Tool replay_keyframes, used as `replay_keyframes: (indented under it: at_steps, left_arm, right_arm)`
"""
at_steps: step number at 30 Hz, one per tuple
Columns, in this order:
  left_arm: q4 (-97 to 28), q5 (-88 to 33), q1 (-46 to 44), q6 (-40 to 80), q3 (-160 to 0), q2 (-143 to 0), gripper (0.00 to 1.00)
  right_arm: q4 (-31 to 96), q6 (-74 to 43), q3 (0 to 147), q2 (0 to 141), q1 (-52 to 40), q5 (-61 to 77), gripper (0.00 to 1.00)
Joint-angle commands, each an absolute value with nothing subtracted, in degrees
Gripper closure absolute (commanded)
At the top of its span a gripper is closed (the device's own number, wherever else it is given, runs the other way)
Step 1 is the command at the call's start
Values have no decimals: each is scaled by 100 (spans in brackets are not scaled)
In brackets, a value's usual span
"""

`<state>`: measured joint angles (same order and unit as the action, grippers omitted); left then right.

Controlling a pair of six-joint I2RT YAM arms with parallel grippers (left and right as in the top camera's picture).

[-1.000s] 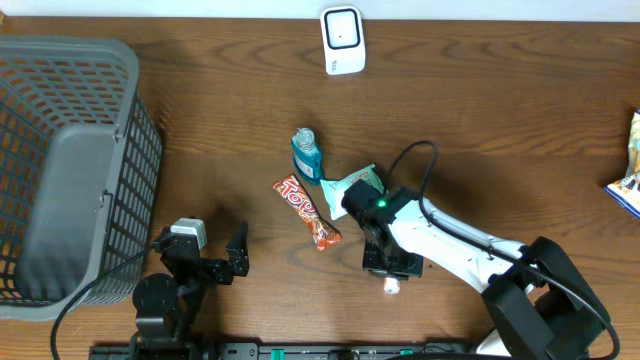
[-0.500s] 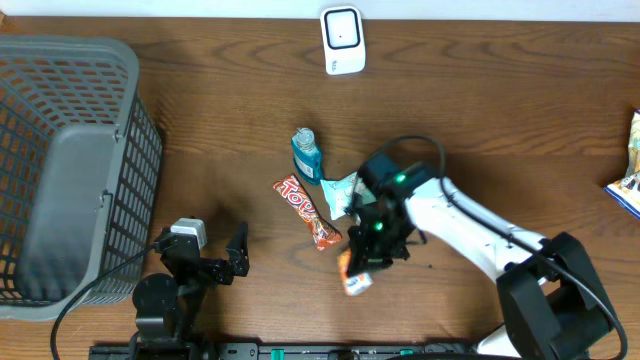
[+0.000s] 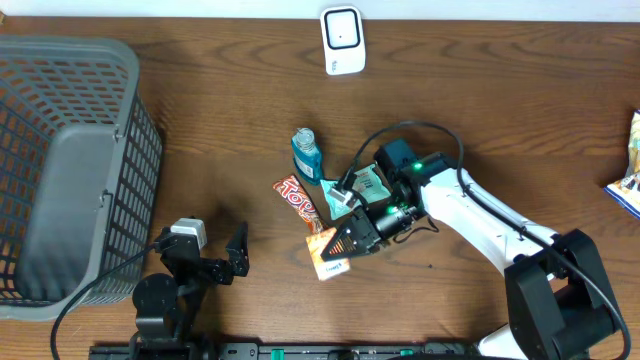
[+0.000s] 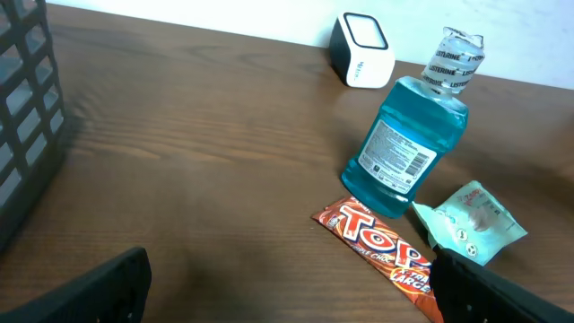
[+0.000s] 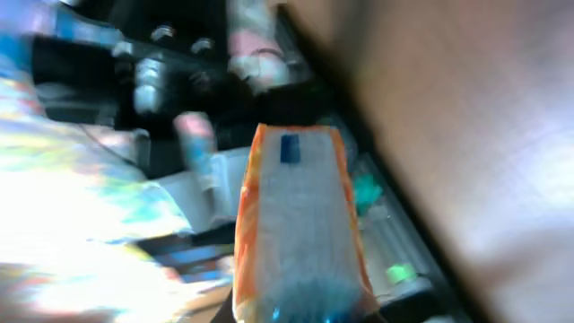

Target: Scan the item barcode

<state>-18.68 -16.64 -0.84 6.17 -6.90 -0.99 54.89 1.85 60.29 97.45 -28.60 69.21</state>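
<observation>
The robot's right gripper will next tilt its fingers down, lower the packet [image 3: 329, 256] to the empty wood beside the near end of the candy bar and let go of the packet.
My right gripper [image 3: 352, 238] is shut on an orange-edged white packet [image 3: 329, 256], holding it tilted above the table just below the candy bar. The right wrist view is blurred. In it the packet [image 5: 300, 229] stands up from between the jaws of the right gripper [image 5: 301, 316], a small dark blue mark near its top. No barcode is readable. The white scanner [image 3: 342, 40] stands at the table's far edge, also in the left wrist view as the scanner [image 4: 362, 50]. My left gripper [image 3: 212, 262] rests open near the front edge, and its view shows the left gripper [image 4: 291, 294] empty.
A blue mouthwash bottle [image 3: 305, 152], a red Top candy bar [image 3: 303, 206] and a teal pouch [image 3: 366, 181] lie mid-table. The grey plastic basket [image 3: 70, 170] fills the left side. A snack bag [image 3: 629, 160] pokes in at the right edge.
The right gripper has closed on the packet, lifted it off the table and swung it left towards the candy bar, turning its wrist. The left arm has not moved.
</observation>
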Motion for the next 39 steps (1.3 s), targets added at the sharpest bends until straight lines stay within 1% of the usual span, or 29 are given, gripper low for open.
replay_keyframes:
  at_steps: [1,3,5,9,19,20,21,22,23,24,26,29,31,35,39]
  left_arm:
    - [-2016,-1752,-60,631,-613,-97,2]
    - [-2016,-1752,-60,631,-613,-97,2]
    - [-2016,-1752,-60,631,-613,-97,2]
    - [-2016,-1752,-60,631,-613,-97,2]
    - [-2016,-1752,-60,631,-613,-97,2]
    - [-2016,-1752,-60,631,-613,-97,1]
    - [-2016,-1752,-60,631,-613,-97,2]
    - [-2016,-1752,-60,631,-613,-97,2]
    - [-2016,-1754,-60,631,-613,-97,2]
    - [-2016,-1752,-60,631,-613,-97,1]
    - [-2016,-1752,-60,631,-613,-97,2]
    - [-2016,-1752,-60,631,-613,-97,2]
    - [-2016,-1752,-60,631,-613,-97,2]
    - [-2016,-1752,-60,631,-613,-97,2]
    - [-2016,-1752,-60,631,-613,-97,1]
  right_arm:
    - [5070,239,6095,9762,-2818,4858,99]
    - [4803,128,6093,9762,-2821,4029,99]
    - [4552,-217,6051,9762,-2821,3603,98]
    - [4167,-270,5885,9762,-2856,3813,97]
    - [3747,-290,5157,9762,-2891,3809,93]
    - [3717,-320,5078,9762,-2888,3804,91]
    - [3712,-322,5009,9762,-2877,3806,85]
    - [3710,-342,4956,9762,-2860,3802,78]
    - [3710,-342,4923,9762,-2840,3774,68]
    - [3717,-342,4915,9762,-2814,3695,62]
    - [3723,-539,4917,9762,-2762,3306,55]
    - [3791,-993,4954,9762,-2615,2545,49]
    - [3953,-1070,5039,9760,-2475,2261,46]
    - [4495,-1059,5406,9760,-2154,2123,44]
    - [5249,-1046,5951,9756,-1981,2139,45]
